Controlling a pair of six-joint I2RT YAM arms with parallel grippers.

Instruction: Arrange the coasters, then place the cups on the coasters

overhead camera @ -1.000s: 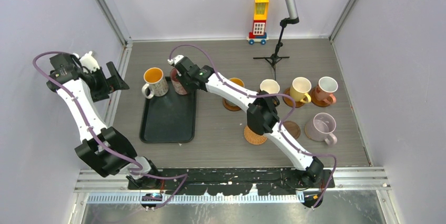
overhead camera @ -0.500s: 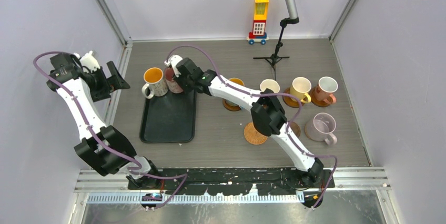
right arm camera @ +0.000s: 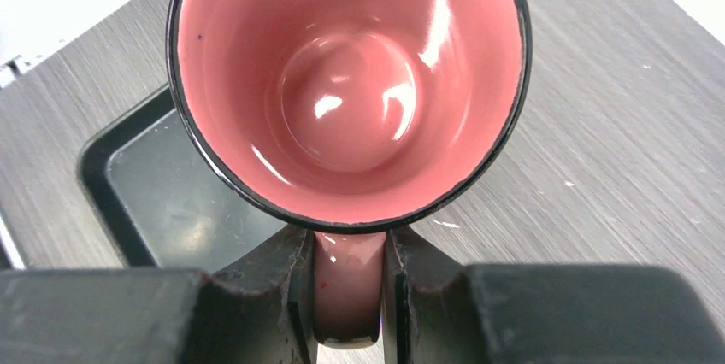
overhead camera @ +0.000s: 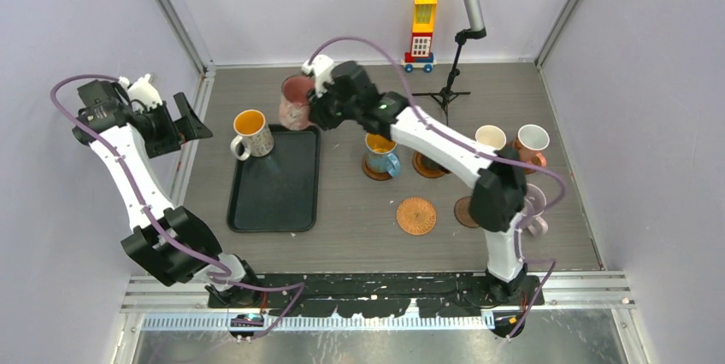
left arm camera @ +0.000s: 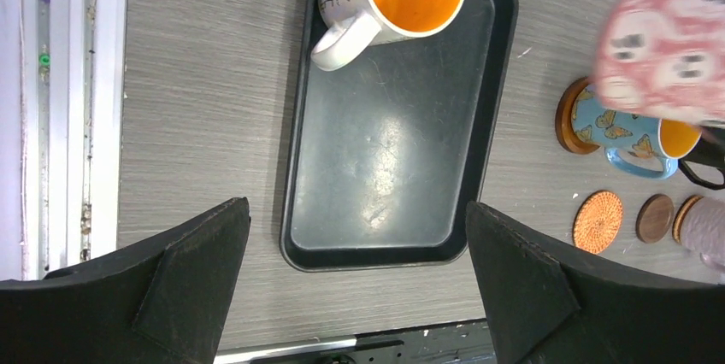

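Observation:
The right gripper will next move to its right in the top view, back and down, and release the patterned pink cup, because the bare dark coaster (overhead camera: 465,212) lies below that gripper and to its right in that view.
My right gripper (overhead camera: 315,109) is shut on the handle of the patterned pink cup (overhead camera: 295,101), holding it upright in the air over the black tray's far right corner. In the right wrist view the fingers (right arm camera: 295,283) pinch the handle below the pink bowl (right arm camera: 342,82). A white patterned cup (overhead camera: 250,132) with an orange inside stands at the tray's far left. The blue cup (overhead camera: 381,155) sits on a coaster (left arm camera: 565,116). A woven coaster (overhead camera: 416,215) and a dark coaster (overhead camera: 462,210) lie bare. My left gripper (overhead camera: 185,120) hangs open at the left, holding nothing.
The black tray (overhead camera: 275,189) lies left of centre. A yellow cup (overhead camera: 490,136) and a pink cup (overhead camera: 532,137) stand at the right, and a lilac cup (overhead camera: 537,210) is half hidden by my right arm. A toy block tower (overhead camera: 421,32) and a microphone stand (overhead camera: 450,82) are at the back.
My right gripper has lifted the patterned pink cup off the tray and carried it back and slightly right. The arm's swing uncovered the blue cup. The left arm barely moved.

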